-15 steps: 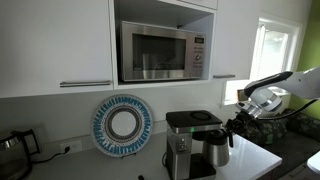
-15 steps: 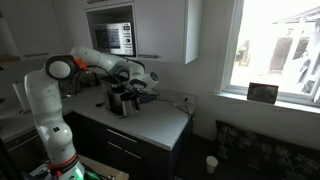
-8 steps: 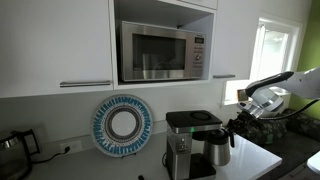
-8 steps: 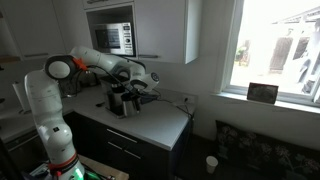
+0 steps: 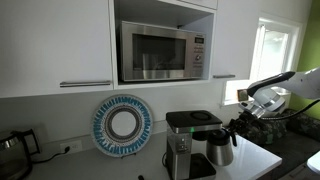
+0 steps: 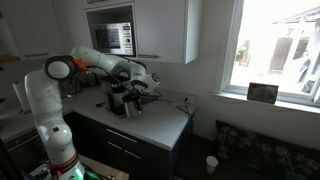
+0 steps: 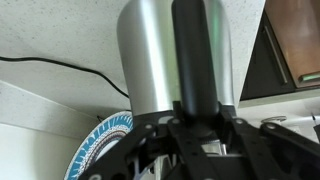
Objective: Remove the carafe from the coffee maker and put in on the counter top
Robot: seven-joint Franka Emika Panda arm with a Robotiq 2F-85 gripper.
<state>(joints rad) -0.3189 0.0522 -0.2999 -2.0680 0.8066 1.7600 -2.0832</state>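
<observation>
The counter top beside the coffee maker [image 5: 183, 141] is bare, so my gripper will next lower the carafe onto the pale counter top there and let go of the carafe's handle.
The brushed-steel carafe [image 5: 219, 149] stands beside the coffee maker [image 5: 183, 141], on the side nearer my arm, low over the pale counter top [image 5: 256, 160]. My gripper [image 5: 234, 128] is shut on its black side handle. In the wrist view the steel body [image 7: 150, 50] and the black handle [image 7: 195, 60] fill the middle of the frame, with the jaws [image 7: 200, 115] closed round the handle. In an exterior view my arm reaches over the counter top [image 6: 160, 122] to the coffee maker [image 6: 119, 100]; the carafe is hard to make out there.
A steel microwave [image 5: 160, 50] sits in the cabinet above. A blue-and-white plate [image 5: 122, 124] leans on the wall behind the machine, a kettle [image 5: 12, 148] stands at the far end, and a window [image 5: 272, 55] is behind my arm. A cable [image 7: 50, 65] runs along the wall.
The carafe and my gripper have shifted very slightly away from the coffee maker; otherwise nothing visibly differs.
</observation>
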